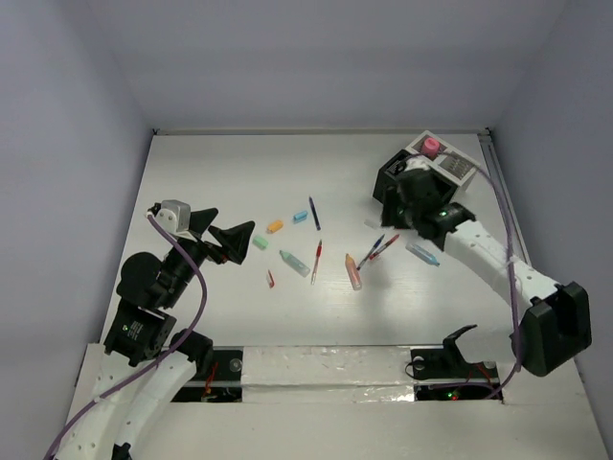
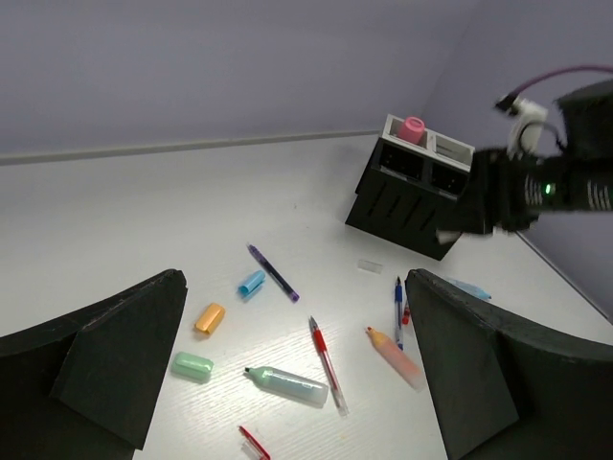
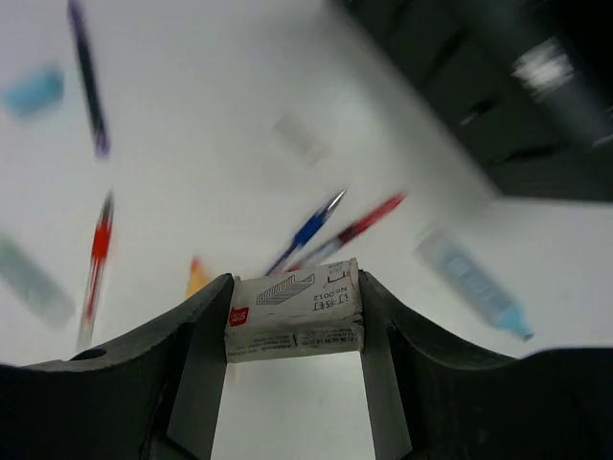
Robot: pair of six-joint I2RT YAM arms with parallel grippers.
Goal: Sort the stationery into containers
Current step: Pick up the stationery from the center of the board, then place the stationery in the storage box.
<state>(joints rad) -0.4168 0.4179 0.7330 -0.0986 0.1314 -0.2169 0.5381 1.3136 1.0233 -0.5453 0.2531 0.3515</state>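
Observation:
My right gripper holds the staple box and should carry it outward and to the right in the top view next, over the white section of the containers beside the pink-capped bottle (image 1: 432, 146), because that section is open.
My right gripper (image 3: 295, 287) is shut on a small white staple box (image 3: 292, 321), held above the table near the black and white containers (image 1: 450, 171), which hold a pink-capped bottle (image 1: 432, 146). Below the box lie a blue pen (image 3: 306, 232), a red pen (image 3: 359, 225) and a light blue marker (image 3: 471, 283). My left gripper (image 2: 295, 280) hangs open over the left side of the table, holding nothing. Ahead of it lie a red pen (image 2: 326, 362), a teal marker (image 2: 287, 383), a peach marker (image 2: 395, 355) and a dark blue pen (image 2: 273, 272).
Loose caps lie near the left gripper: orange (image 2: 209, 317), blue (image 2: 251, 282) and green (image 2: 192, 366). A small red piece (image 2: 254, 443) lies closer in. The right arm (image 1: 488, 251) reaches across the right side. Walls enclose the table on three sides.

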